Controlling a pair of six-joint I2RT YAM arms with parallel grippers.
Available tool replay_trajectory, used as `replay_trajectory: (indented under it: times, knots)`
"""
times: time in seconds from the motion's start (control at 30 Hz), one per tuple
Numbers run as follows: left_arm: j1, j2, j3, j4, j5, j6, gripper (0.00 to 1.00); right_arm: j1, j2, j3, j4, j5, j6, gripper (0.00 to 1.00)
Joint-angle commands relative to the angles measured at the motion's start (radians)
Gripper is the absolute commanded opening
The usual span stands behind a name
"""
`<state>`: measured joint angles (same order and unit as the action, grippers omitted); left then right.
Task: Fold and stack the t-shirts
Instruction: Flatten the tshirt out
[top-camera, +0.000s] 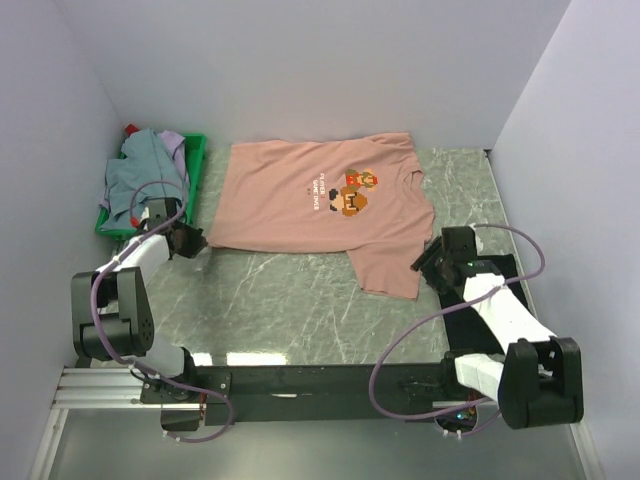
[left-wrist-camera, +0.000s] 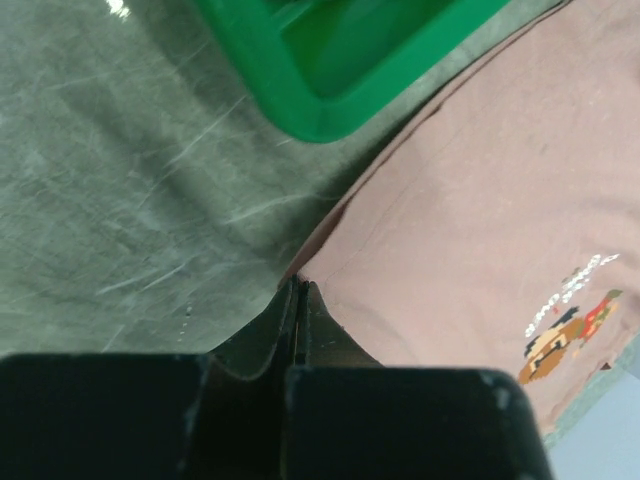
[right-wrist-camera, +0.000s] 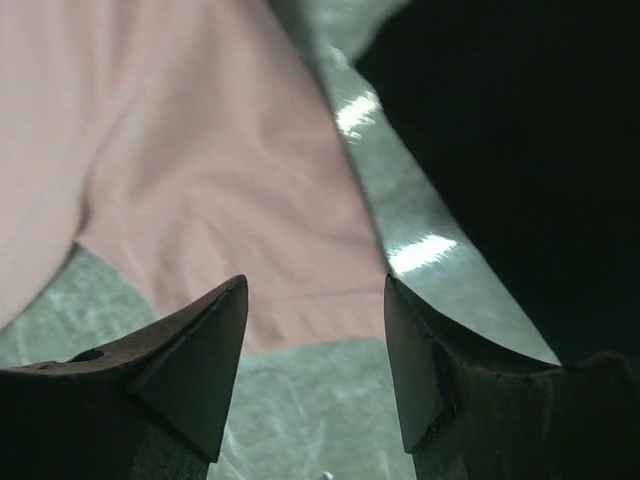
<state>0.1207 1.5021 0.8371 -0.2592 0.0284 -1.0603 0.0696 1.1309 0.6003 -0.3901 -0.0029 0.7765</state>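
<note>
My right gripper will next go down and back onto the near sleeve's hem corner (top-camera: 415, 296) (right-wrist-camera: 379, 324) by the black shape.
A salmon-pink t-shirt (top-camera: 300, 200) with a pixel-figure print (top-camera: 352, 193) lies spread flat on the marble table. My left gripper (top-camera: 203, 245) is at the shirt's near left hem corner. In the left wrist view its fingers (left-wrist-camera: 298, 285) are pressed together with the corner of the pink cloth (left-wrist-camera: 470, 200) at their tips. My right gripper (top-camera: 422, 262) is open above the near sleeve. The right wrist view shows its jaws (right-wrist-camera: 315, 300) apart above the sleeve's end, with the hem between them. Grey-blue (top-camera: 140, 175) and lavender (top-camera: 175, 143) shirts are heaped in the crate.
The green plastic crate (top-camera: 195, 170) stands at the far left, close to the shirt's left edge, and shows in the left wrist view (left-wrist-camera: 320, 100). A flat black shape (top-camera: 500, 290) lies under the right arm; I cannot tell whether it is a shirt. White walls enclose the table.
</note>
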Motion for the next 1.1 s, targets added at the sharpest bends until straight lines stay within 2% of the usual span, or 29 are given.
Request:
replay_trajectory:
  times: [0.0,0.4,0.5,0.6,0.67,0.7,0.77,0.8,0.93,1.07]
  knots:
    - [-0.004,-0.036,-0.033,0.014,-0.025,0.022,0.01,0.015,-0.043,-0.014,-0.049,0.096,0.021,0.64]
    - [-0.006,-0.071,-0.066,0.063,-0.015,0.023,0.06,0.039,0.001,-0.083,-0.023,0.07,0.02,0.56]
    - [-0.006,-0.071,-0.066,0.061,-0.021,0.028,0.06,0.05,0.01,-0.103,-0.01,0.061,0.024,0.55]
    - [-0.006,-0.065,-0.072,0.067,-0.018,0.026,0.04,0.061,0.021,-0.119,0.01,0.054,0.03,0.5]
    - [-0.006,-0.062,-0.075,0.069,-0.018,0.026,0.04,0.068,0.026,-0.129,0.02,0.044,0.032,0.38]
    - [-0.006,-0.062,-0.075,0.071,-0.019,0.028,0.03,0.07,0.03,-0.131,0.029,0.038,0.032,0.22]
    - [-0.006,-0.062,-0.081,0.069,-0.019,0.026,0.02,0.07,0.023,-0.132,0.022,0.03,0.026,0.04]
    - [-0.006,-0.063,-0.081,0.069,-0.021,0.028,0.02,0.071,0.015,-0.129,0.013,0.035,0.024,0.0]
    - [-0.006,-0.086,-0.096,0.054,-0.025,0.028,0.01,0.07,-0.091,-0.113,-0.059,0.037,0.004,0.0]
    - [-0.004,-0.106,-0.116,0.028,-0.068,0.028,0.01,0.07,-0.265,-0.096,-0.205,0.035,-0.022,0.0]
